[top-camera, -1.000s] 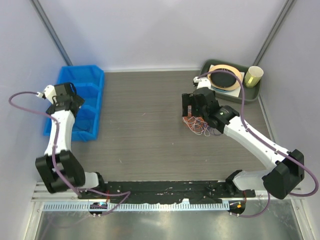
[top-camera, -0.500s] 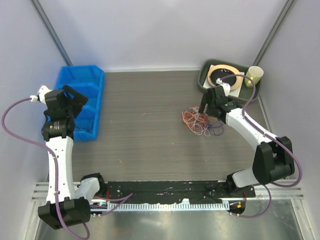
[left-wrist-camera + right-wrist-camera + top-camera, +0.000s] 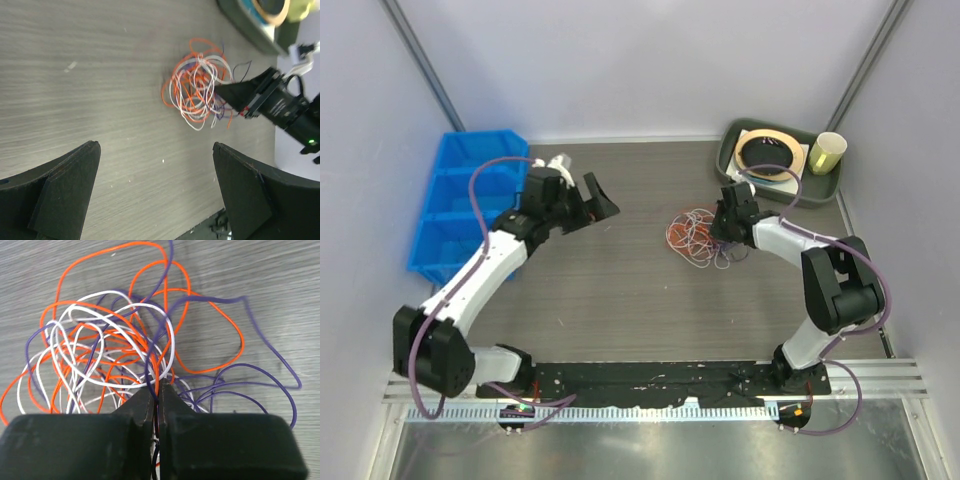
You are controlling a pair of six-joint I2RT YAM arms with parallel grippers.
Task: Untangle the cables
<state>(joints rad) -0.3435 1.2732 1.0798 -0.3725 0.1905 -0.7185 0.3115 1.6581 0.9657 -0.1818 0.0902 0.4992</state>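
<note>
I should pull the pinched pieces of cable away from the tangle, to the right of my right gripper in the top view, and let go of them there, because the table is bare on that side.
The cables (image 3: pixel 695 238) lie in a loose hand-sized tangle of orange, white and purple strands on the table, right of centre. My right gripper (image 3: pixel 724 228) is low at the tangle's right edge. Its jaws (image 3: pixel 157 388) are shut on the cables (image 3: pixel 112 347), with a purple and an orange strand running between the fingertips. My left gripper (image 3: pixel 604 206) hovers left of the tangle, pointing toward it, well apart from it. Its fingers (image 3: pixel 75 175) stand wide open with bare table between them. The left wrist view shows the cables (image 3: pixel 196 92) ahead, with the right gripper (image 3: pixel 227 92) at their far side.
A blue bin (image 3: pixel 470 205) stands at the left edge. At the back right a green tray (image 3: pixel 732 150) holds a tape roll and a dark disc (image 3: pixel 772 155), with a pale yellow cup (image 3: pixel 827 152) beside them. Grey walls close in both sides.
The right gripper came down at the tangle's right side and shut on strands; the tangle shifted slightly left. The left arm swung from over the blue bin toward the table's middle, still open.
</note>
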